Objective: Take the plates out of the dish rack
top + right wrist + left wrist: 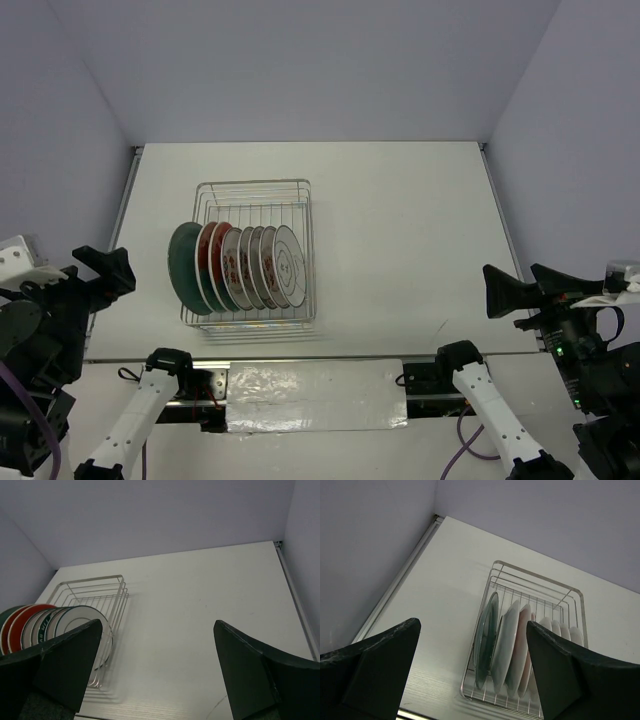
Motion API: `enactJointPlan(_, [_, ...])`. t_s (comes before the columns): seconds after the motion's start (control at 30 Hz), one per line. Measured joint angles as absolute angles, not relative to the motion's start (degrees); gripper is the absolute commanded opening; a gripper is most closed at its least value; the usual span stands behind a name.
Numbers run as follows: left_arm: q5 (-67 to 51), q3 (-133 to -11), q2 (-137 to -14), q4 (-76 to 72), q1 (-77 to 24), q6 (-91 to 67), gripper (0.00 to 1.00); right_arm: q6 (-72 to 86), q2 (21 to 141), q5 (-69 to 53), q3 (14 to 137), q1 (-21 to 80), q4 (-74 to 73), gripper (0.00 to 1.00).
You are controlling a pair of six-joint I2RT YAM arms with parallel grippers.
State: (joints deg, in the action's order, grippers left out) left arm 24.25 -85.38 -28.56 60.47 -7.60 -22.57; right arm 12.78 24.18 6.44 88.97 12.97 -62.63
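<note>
I should lower my left gripper next toward the rack (255, 183) and onto the teal plate's rim, because that plate stands below the gripper and to its right in the top view.
The silver wire dish rack (255, 183) stands left of the table's middle. Several plates (245, 267) stand on edge in its near half: a dark teal one at the left, two red ones, then white patterned ones. My left gripper (103, 272) is open and empty, raised off the table's left edge, left of the rack. My right gripper (505, 292) is open and empty at the near right, far from the rack. The left wrist view shows the plates (507, 650) and rack (535, 580) between its open gripper (472, 625). The right wrist view shows the plates (50, 625) and rack (95, 580) left of its open gripper (157, 622).
The white table (400, 230) is walled at the back and both sides. The far half of the rack holds no plates. A reflective strip (310, 385) runs along the near edge between the arm bases.
</note>
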Motion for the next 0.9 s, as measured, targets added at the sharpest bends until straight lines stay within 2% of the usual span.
enactJointPlan(0.3, [25.43,-85.12,-28.69,60.47,-8.08,-22.57,0.99,12.69,24.18,5.50,87.99,12.97,-62.74,1.00])
enactJointPlan(0.5, [25.63,-84.66,-29.58,60.23,-8.10,-22.61,1.00,12.08,24.29,0.23,85.21,12.97,-62.46,1.00])
enactJointPlan(0.63, [25.15,-79.40,-32.69,59.22,-8.08,-22.76,1.00,11.66,26.09,-3.84,81.38,12.97,-61.91,1.00])
enactJointPlan(0.9, [18.83,-64.69,-48.01,55.44,-8.10,-23.16,0.99,10.74,32.01,-10.52,72.90,12.97,-59.20,1.00])
